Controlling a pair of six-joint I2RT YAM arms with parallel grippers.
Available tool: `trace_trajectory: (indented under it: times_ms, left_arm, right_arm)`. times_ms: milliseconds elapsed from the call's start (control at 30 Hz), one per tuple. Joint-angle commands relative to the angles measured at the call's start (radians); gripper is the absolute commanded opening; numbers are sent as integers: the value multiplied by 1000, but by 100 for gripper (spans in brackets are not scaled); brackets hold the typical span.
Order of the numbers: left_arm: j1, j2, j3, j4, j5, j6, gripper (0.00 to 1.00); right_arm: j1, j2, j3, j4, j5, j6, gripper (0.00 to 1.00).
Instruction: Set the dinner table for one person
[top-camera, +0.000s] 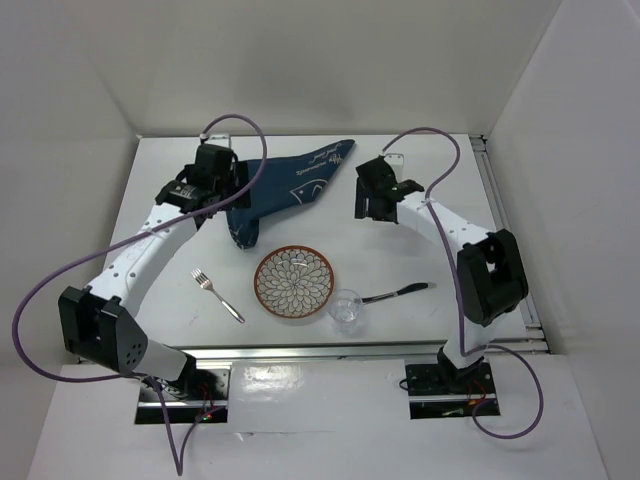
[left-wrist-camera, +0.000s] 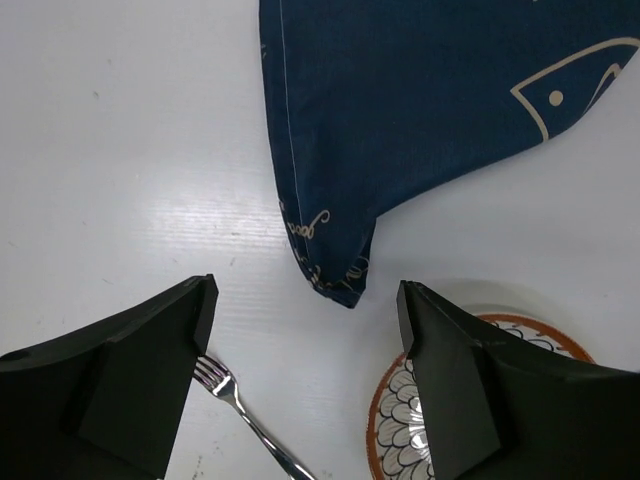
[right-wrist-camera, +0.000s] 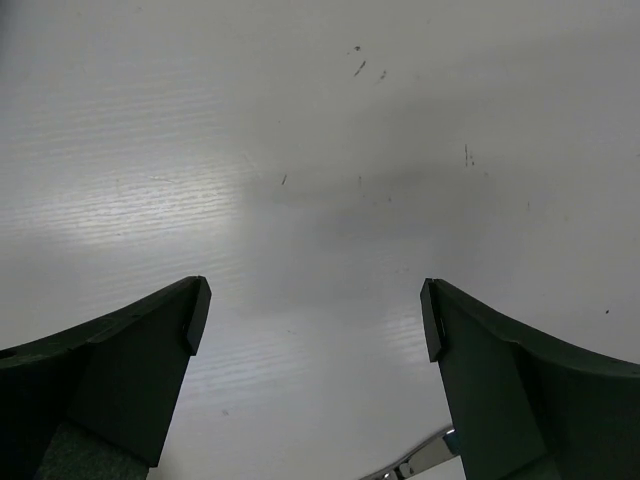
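Note:
My left gripper should go down and back, then close on the navy cloth's narrow near corner, clear of fork (top-camera: 217, 295) and plate.
The white dinner table (top-camera: 420, 330) holds a patterned plate (top-camera: 294, 283) with an orange rim near the front middle. A fork (top-camera: 217, 295) lies left of it, and a clear glass (top-camera: 346, 310) and a dark-handled utensil (top-camera: 398, 293) lie to its right. My left gripper (top-camera: 215, 197) hangs open over the left end of the navy fish cloth (top-camera: 290, 190). In the left wrist view the cloth's corner (left-wrist-camera: 335, 280) lies just ahead of the open gripper (left-wrist-camera: 305, 300), with nothing held. My right gripper (top-camera: 375, 205) is open over bare table (right-wrist-camera: 320, 180), right of the cloth.
White walls enclose the table on three sides. An aluminium rail (top-camera: 500, 210) runs along the right edge. The fork (left-wrist-camera: 235, 400) and plate rim (left-wrist-camera: 380, 410) show low in the left wrist view. A shiny utensil tip (right-wrist-camera: 425, 460) peeks in by the right finger.

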Motion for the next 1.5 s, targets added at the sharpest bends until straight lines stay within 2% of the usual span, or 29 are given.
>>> trace_trajectory:
  times_ms: [0,67,200,300,400,467,500,567,633,767,933,1133,1467]
  left_arm:
    - [-4,-26,-11,-45,42,-77,92]
    - [-4,-35,-21,-59,54,-101,99]
    - [-4,-86,-83,-59,83,-167,99]
    - [-4,-152,-141,21,160,-157,92]
    - [-4,-161,-184,47,139,-189,90]
    - [-4,-114,-196,23,114,-230,90]
    - [-4,-93,-180,0,114,-245,95]
    - [-4,-53,-146,-30,195,-246,100]
    - [-18,1,-135,-56,195,-281,100]
    - [-18,67,-147,-90,171,-411,95]
    - [32,110,-184,-57,189,-477,87]
    - [100,188,-225,2,260,-499,84]
    - [129,305,-213,71,313,-508,81]
  right_arm:
    - [19,-48,-4,28,-3,16,100]
    - [29,-101,-53,74,-18,16,100]
    - [29,-157,-89,96,-44,16,100]
    - [29,-199,-116,119,-94,-4,100]
    - [29,-228,-142,143,-131,-15,100]
    - [29,-240,-142,143,-131,-3,100]
    - [29,-240,-142,133,-131,14,100]
    - [29,-240,-152,133,-122,23,100]
    - [29,-240,-152,133,-141,24,100]
    - [29,-230,-142,114,-161,24,100]
    - [29,-230,-142,114,-173,5,100]
    - [29,-239,-133,114,-155,-16,100]
    - [29,-239,-142,105,-154,-16,100]
